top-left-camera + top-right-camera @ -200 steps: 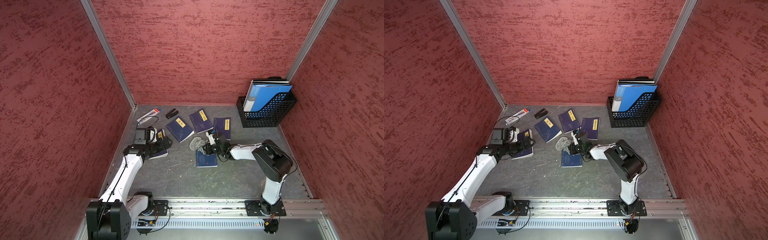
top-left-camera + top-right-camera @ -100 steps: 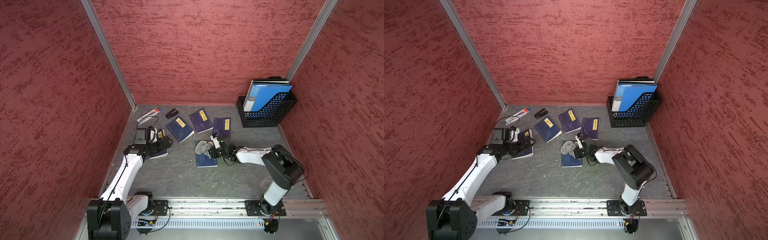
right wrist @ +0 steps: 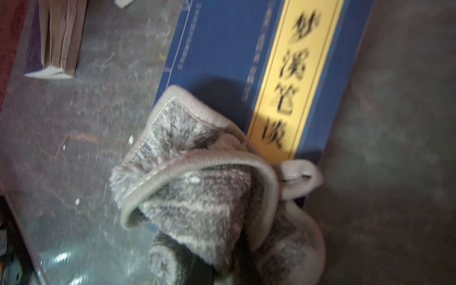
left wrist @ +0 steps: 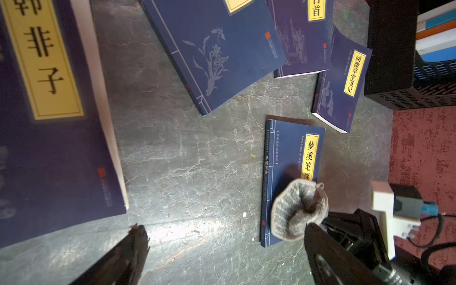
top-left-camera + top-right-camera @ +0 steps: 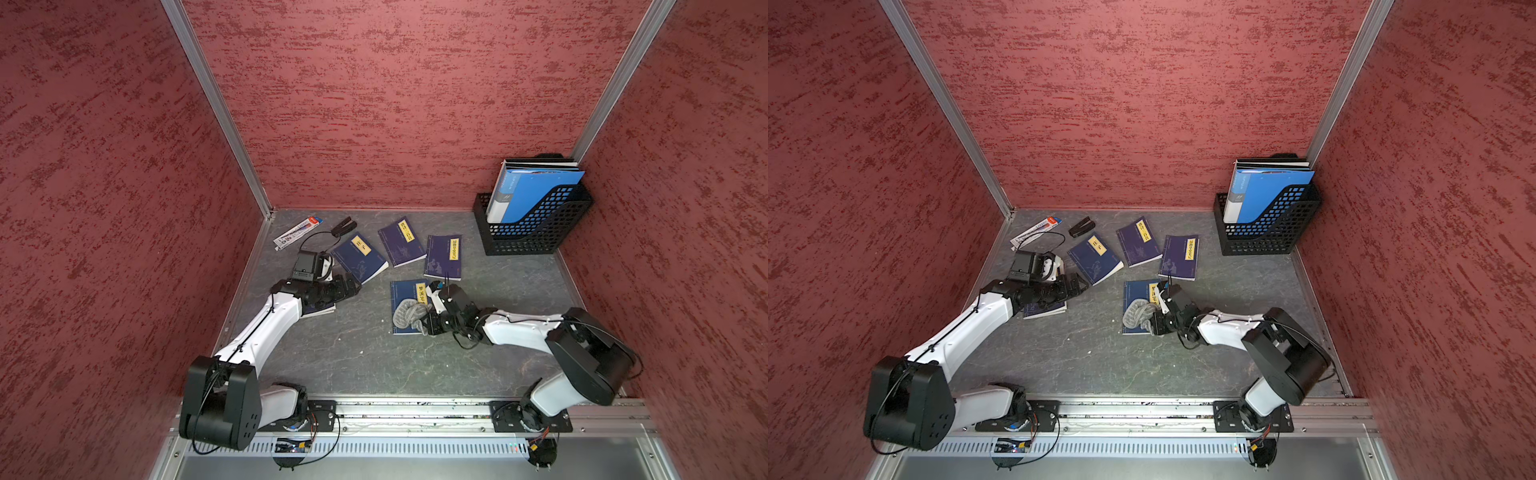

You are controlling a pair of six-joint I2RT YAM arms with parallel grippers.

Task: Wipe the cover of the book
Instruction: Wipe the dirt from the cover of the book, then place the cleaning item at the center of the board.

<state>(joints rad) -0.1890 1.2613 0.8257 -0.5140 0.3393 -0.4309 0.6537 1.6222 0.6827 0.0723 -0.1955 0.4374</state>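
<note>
Next, my right gripper carries the cloth up off the blue book and outward and releases it on the tabletop before the file rack, since that patch lies empty.
The blue book (image 5: 404,296) with a yellow title strip lies flat mid-table, seen in both top views (image 5: 1135,294) and in the left wrist view (image 4: 291,153). A crumpled grey cloth (image 5: 409,318) rests on the near half of its cover (image 3: 222,49). My right gripper (image 5: 430,322) is shut on the cloth (image 3: 197,187), which hides its fingers. My left gripper (image 5: 353,286) stands open and empty (image 4: 224,229) to the left, low over the table, apart from the book.
A purple book (image 5: 322,309) lies under the left arm. More dark blue books (image 5: 359,257) (image 5: 402,243) (image 5: 442,257) lie behind. A black mesh file rack (image 5: 532,232) stands back right. A pen pack (image 5: 297,233) and a black stapler (image 5: 344,226) lie back left.
My right gripper has dragged the cloth from the book's far left corner across the cover toward its near edge, and the right elbow has swung out to the right. The left arm has moved a little to the right and down.
</note>
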